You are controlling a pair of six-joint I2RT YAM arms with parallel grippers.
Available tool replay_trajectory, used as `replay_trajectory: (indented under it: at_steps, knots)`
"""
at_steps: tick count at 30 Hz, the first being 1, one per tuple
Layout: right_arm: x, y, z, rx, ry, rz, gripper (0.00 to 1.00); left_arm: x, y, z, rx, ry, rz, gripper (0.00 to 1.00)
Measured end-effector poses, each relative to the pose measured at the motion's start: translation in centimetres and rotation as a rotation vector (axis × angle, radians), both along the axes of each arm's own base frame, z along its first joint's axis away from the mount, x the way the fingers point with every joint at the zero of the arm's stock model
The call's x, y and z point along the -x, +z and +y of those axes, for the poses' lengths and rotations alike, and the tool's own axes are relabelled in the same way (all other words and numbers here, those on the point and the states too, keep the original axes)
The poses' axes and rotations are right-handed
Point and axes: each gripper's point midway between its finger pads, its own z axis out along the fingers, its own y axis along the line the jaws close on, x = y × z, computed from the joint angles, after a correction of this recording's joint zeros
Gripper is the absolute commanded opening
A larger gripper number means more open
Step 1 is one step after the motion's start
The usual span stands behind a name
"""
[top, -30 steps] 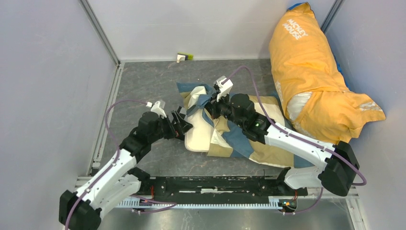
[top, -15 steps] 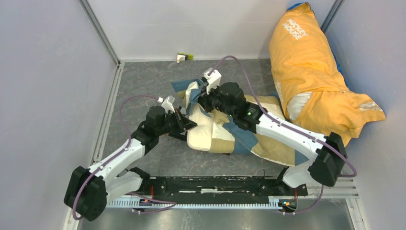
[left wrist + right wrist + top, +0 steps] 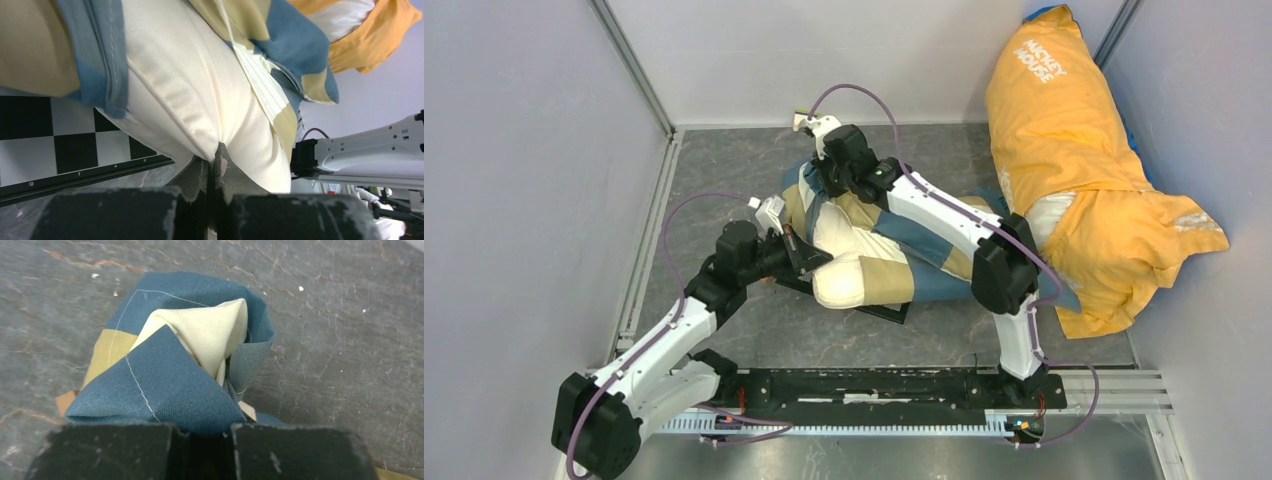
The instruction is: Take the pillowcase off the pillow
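Note:
Next, my right gripper pulls to the right in the top view and releases the bunched fabric of the pillowcase, since the pillow's covered part (image 3: 864,213) lies that way.
The pillow (image 3: 844,282) lies mid-table, its bare cream end poking out of the blue, tan and cream checked pillowcase (image 3: 914,250). My left gripper (image 3: 812,262) is shut on that cream end. In the left wrist view its fingertips (image 3: 220,161) pinch a fold of the pillow (image 3: 200,90), with the pillowcase hem (image 3: 107,75) lying over it. My right gripper (image 3: 821,185) is at the far end, shut on bunched pillowcase fabric. The right wrist view shows blue pillowcase cloth (image 3: 170,380) gathered into the right gripper (image 3: 202,432) above the grey table.
A black-and-white checkerboard (image 3: 60,135) lies under the pillow, its edge (image 3: 879,311) showing. A big orange Mickey Mouse bundle (image 3: 1074,150) fills the back right corner. A small green-and-white object (image 3: 809,118) sits at the back wall. The right arm (image 3: 365,155) spans over the pillowcase.
The left gripper went from open to shut on the pillow's cream end. The right gripper, still shut on the pillowcase, moved away toward the back wall and dragged the fabric with it.

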Motion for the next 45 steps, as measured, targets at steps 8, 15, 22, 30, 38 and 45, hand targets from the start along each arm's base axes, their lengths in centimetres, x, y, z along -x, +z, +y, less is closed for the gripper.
replay_trajectory:
  at_steps: [8, 15, 22, 30, 38, 45]
  knots:
    - [-3.3, -3.9, -3.6, 0.082, -0.145, 0.081, 0.0, 1.0, 0.0, 1.2, -0.059, -0.001, -0.031, 0.02]
    - [-4.4, -5.6, -8.4, 0.125, -0.297, 0.102, 0.0, 1.6, 1.9, 2.0, -0.075, 0.016, -0.08, 0.02]
    - [-3.6, -5.1, -11.8, 0.123, -0.336, 0.08, 0.0, 1.8, 1.7, 2.7, -0.137, 0.028, -0.051, 0.02]
    - [-2.7, -0.4, -15.4, 0.039, -0.385, 0.013, 0.0, 1.7, 5.3, 4.9, -0.206, 0.112, -0.171, 0.02]
    - [-1.2, 4.2, -18.0, -0.083, -0.431, -0.046, 0.0, 1.6, 6.3, 6.2, -0.282, 0.149, -0.197, 0.02]
    - [1.1, 4.2, -18.3, -0.207, -0.323, -0.048, 0.0, 1.7, 5.9, 6.5, -0.294, 0.158, -0.203, 0.15]
